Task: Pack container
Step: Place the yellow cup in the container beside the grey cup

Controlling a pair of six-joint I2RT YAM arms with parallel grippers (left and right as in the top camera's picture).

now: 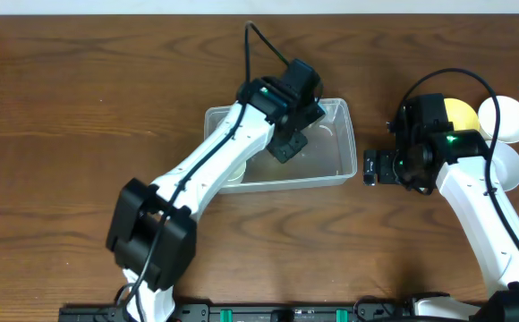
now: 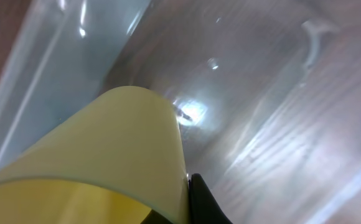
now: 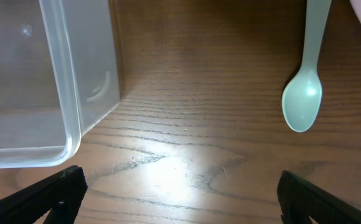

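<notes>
The pale yellow cup (image 2: 124, 155) should go down next in my left gripper to the container's clear bottom beside the container's side, then I open.
The clear plastic container (image 1: 347, 154) stands at the table's middle. My left gripper (image 1: 287, 143) reaches down into it and is shut on the wall of a pale yellow cup (image 2: 124, 155); one black finger presses its outside. The container's clear floor and wall (image 2: 274, 93) fill the left wrist view. In the overhead view this cup is hidden under the gripper. A pale round thing (image 1: 235, 172) lies in the container's front left corner, partly under the arm. My right gripper (image 1: 371, 167) is open and empty (image 3: 180, 199), just right of the container's corner (image 3: 71, 134).
A mint green spoon (image 3: 302, 102) lies on the wood to the right of the container. A yellow bowl (image 1: 461, 114) and two white bowls (image 1: 507, 116) (image 1: 503, 163) stand at the far right behind my right arm.
</notes>
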